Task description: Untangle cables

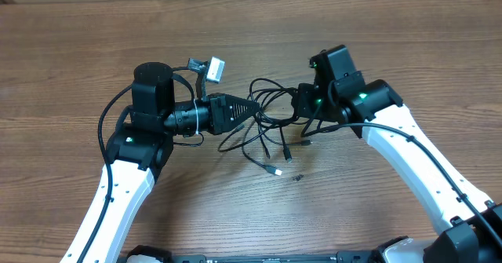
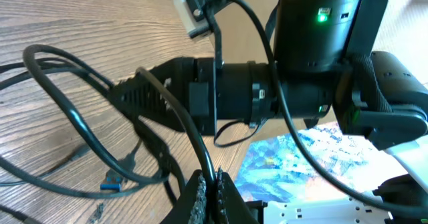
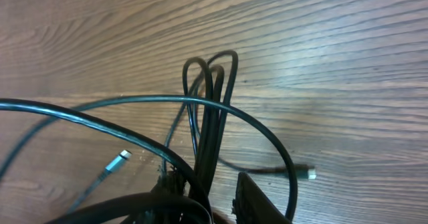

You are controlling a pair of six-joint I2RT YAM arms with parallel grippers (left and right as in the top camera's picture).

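Observation:
The black cable is held above the wood, and next I will lower my left gripper's fingers toward the tabletop (image 1: pixel 252 129) beside the tangle below them and release it.
The cables (image 1: pixel 267 126) are thin black wires held up in a loose tangle above the wooden table between my two grippers, with plug ends trailing toward the front (image 1: pixel 274 171). My left gripper (image 1: pixel 252 108) points right into the tangle. In the left wrist view its jaws (image 2: pixel 215 184) are shut on one black cable (image 2: pixel 202 147). My right gripper (image 1: pixel 300 102) sits at the tangle's right side. In the right wrist view its fingers (image 3: pixel 208 180) stand apart, with a bundle of looped strands (image 3: pixel 210 117) between them and a gap beside the right finger.
A black arm wrist with a green light and a white camera (image 2: pixel 190 7) fills the middle of the left wrist view. Loose plugs lie on the wood: a silver one (image 3: pixel 120 158), a dark one (image 3: pixel 311 174) and a blue one (image 2: pixel 110 182). Thick arm cables loop nearby.

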